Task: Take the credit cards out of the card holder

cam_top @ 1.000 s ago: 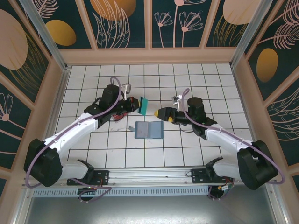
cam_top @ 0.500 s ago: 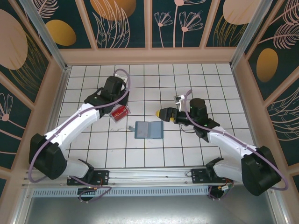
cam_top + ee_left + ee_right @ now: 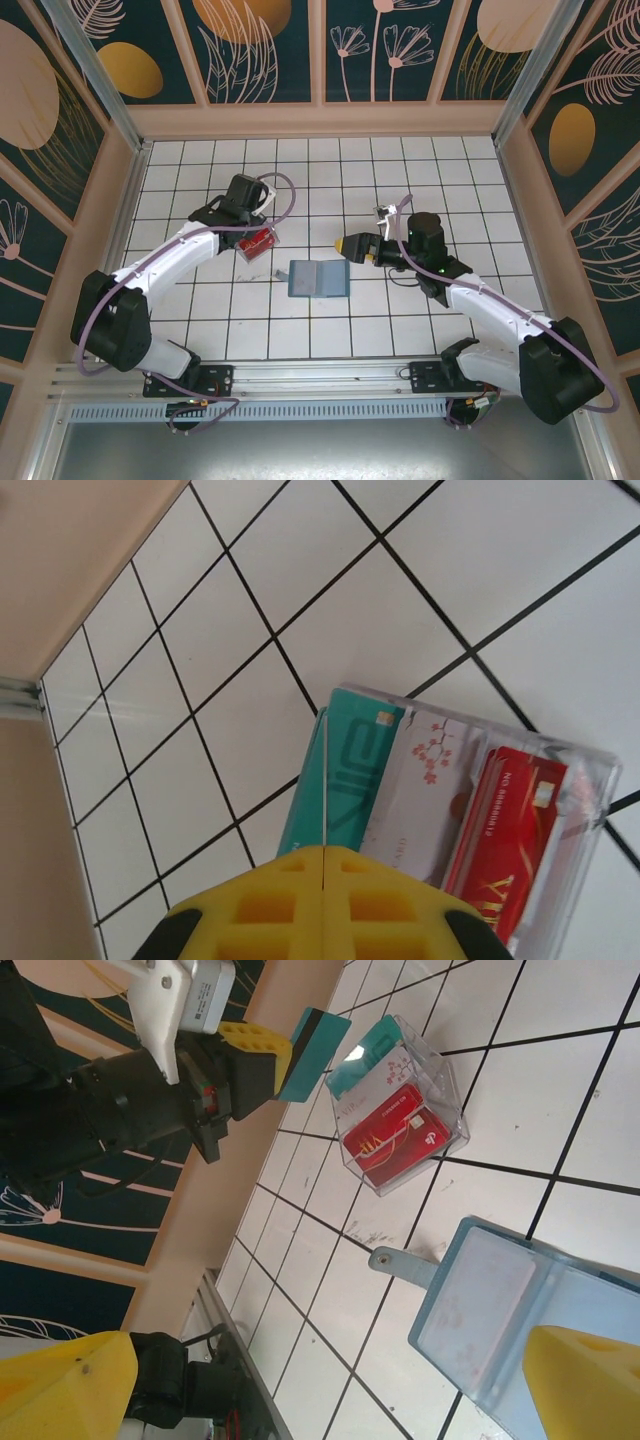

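Next, my left gripper turns in line with the clear plastic box, then lowers its credit card onto the teal one and releases it, because their colours match.
My left gripper is shut on a teal credit card, seen edge-on in the left wrist view. It holds the card just above a clear plastic box that contains a teal card, a white card and a red card. The card holder lies open on the tiles, blue-grey pockets up, its strap pointing left. My right gripper hovers open just right of and above the card holder, with nothing between its yellow fingers.
The white tiled floor is walled by beige-framed dark teal panels with plant patterns on the left, back and right sides. A metal rail runs along the near edge by the arm bases. Bare tiles lie behind and in front of the wallet.
My left gripper has carried the teal card from above the wallet to the left, and now holds it over the clear box. The right gripper shifted slightly.
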Controlling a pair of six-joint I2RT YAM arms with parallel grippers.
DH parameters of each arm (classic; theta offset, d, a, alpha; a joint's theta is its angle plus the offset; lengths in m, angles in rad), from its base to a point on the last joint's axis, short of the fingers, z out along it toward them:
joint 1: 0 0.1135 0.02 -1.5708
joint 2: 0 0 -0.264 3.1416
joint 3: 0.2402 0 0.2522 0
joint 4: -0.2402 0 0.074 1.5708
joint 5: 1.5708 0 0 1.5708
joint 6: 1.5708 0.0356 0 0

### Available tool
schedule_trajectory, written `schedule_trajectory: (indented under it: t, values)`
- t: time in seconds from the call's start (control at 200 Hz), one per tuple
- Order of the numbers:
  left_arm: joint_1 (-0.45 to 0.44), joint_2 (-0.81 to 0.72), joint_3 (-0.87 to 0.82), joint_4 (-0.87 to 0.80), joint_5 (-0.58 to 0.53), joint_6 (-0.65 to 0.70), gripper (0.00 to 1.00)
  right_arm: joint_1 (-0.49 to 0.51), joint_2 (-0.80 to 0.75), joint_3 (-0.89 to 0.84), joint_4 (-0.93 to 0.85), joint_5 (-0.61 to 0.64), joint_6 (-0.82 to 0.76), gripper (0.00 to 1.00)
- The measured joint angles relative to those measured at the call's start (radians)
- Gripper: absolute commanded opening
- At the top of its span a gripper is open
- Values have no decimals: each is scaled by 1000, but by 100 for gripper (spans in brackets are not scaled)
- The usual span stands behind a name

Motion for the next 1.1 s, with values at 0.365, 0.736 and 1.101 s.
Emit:
schedule_trajectory:
  t: [0.365, 0.736, 1.101]
  values:
    - [58, 30, -36, 75, 72, 130, 0, -7, 0, 0, -22, 0, -15, 99]
    - [61, 69, -84, 138, 102, 172, 0, -10, 0, -3, -24, 3, -14, 99]
    - [61, 79, -106, 179, 85, 190, 0, -11, 0, -15, -24, 3, -11, 99]
